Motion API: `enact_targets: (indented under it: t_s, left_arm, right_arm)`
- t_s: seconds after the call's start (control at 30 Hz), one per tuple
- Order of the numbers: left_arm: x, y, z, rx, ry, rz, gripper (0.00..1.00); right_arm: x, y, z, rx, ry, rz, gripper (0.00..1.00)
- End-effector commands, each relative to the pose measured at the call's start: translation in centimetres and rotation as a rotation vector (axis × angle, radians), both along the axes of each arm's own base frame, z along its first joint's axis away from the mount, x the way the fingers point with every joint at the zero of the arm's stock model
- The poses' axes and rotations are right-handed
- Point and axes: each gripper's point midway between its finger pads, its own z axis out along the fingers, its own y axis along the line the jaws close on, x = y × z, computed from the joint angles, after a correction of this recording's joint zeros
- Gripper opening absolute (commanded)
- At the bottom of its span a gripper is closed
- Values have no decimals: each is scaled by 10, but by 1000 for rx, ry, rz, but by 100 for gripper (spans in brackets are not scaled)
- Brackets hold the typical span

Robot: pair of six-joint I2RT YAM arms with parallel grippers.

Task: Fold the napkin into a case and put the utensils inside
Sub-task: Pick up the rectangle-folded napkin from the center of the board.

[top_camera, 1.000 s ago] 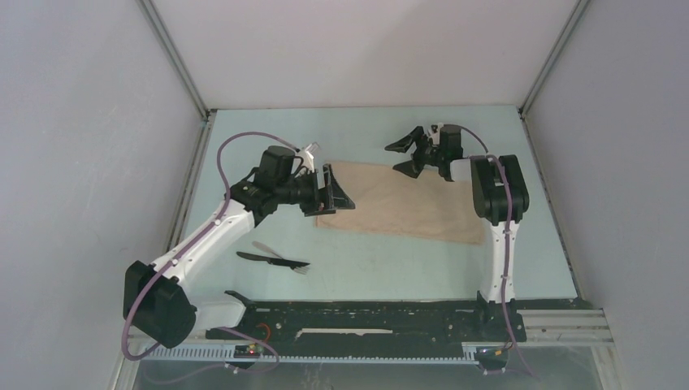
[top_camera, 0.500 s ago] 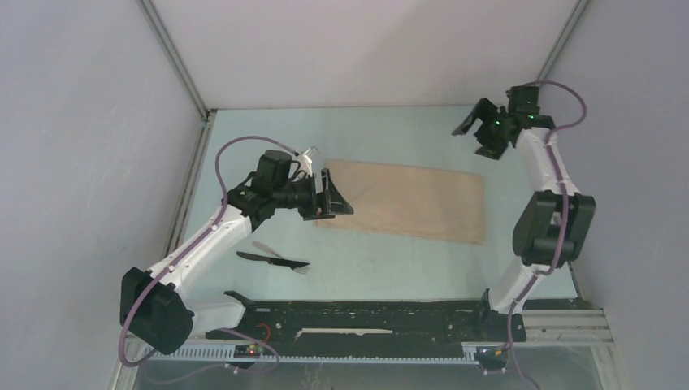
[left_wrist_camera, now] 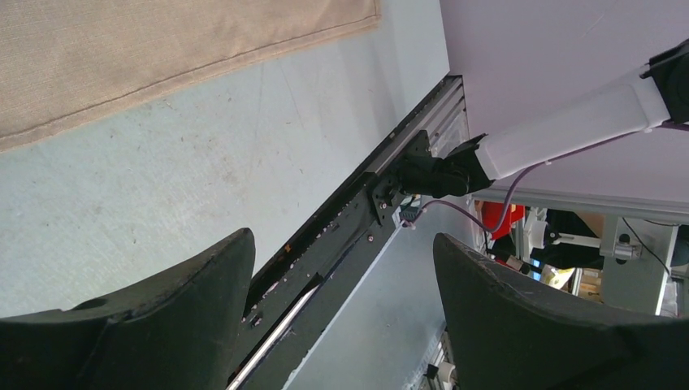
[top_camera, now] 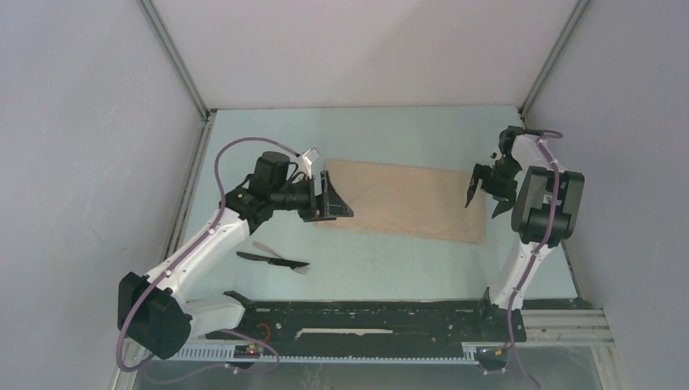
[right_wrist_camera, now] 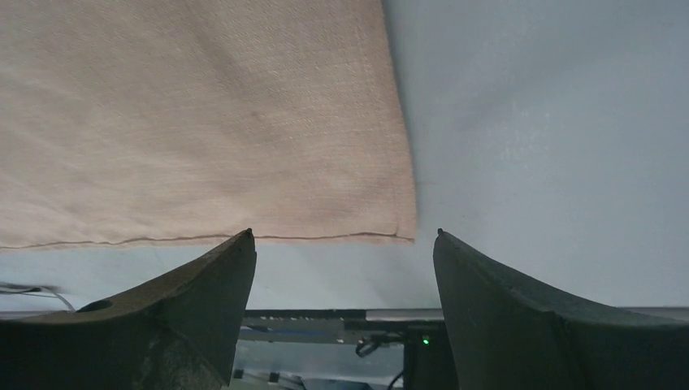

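The napkin's short edge (top_camera: 484, 213) (right_wrist_camera: 402, 146) runs between my open fingers, so my right gripper needs to go down onto it next, shifting slightly toward the napkin's middle, and close.
The napkin (top_camera: 402, 199) lies flat on the table as a long tan strip, folded lengthwise. My left gripper (top_camera: 338, 197) hovers open over its left end; in the left wrist view the napkin (left_wrist_camera: 162, 57) fills the top left and nothing is between the open fingers of the left gripper (left_wrist_camera: 341, 237). My right gripper (top_camera: 485, 197) hangs open over the right end, its fingers pointing down. The right wrist view shows the near right corner of the napkin (right_wrist_camera: 244, 122) just ahead of the right gripper (right_wrist_camera: 343, 234). The utensils (top_camera: 275, 260) lie together on the table near the left arm, apart from both grippers.
The black base rail (top_camera: 366, 317) runs along the near edge of the table. Grey walls enclose the table on the left, back and right, and the right arm's elbow (top_camera: 548, 203) is close to the right wall.
The right arm swung from the back middle of the napkin out to the far right, then moved over the napkin's right end. The left gripper barely shifted.
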Motion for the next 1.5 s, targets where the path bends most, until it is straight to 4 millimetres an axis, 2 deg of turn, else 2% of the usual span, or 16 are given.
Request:
enact_targets:
  t_s: [0.0, 0.13, 0.33, 0.77, 0.93, 1.23, 1.37, 1.47]
  left_arm:
    - [-4, -1, 7, -30, -33, -33, 86]
    - [-4, -2, 7, -32, -26, -41, 86]
    - [-3, -2, 5, -31, -20, -40, 86]
    - [-1, -1, 7, -39, -12, -35, 86]
    - [0, 0, 9, -44, -13, -31, 86]
    - [2, 0, 15, -54, -16, -24, 86]
    - [1, 2, 15, -53, -17, -18, 86]
    - [2, 4, 12, -43, -13, -8, 86]
  right_arm:
    - [0, -13, 9, -48, 15, 50, 88]
    - [0, -15, -4, -51, 60, 55, 89]
    - [14, -8, -10, -22, 42, 64, 90]
    - [7, 0, -51, -50, 100, 89, 89]
    - [6, 6, -65, -78, 92, 96, 84]
    - [11, 6, -68, -189, 48, 111, 57]
    - [15, 7, -68, -198, 16, 108, 35]
    - [14, 8, -67, -196, 3, 121, 13]
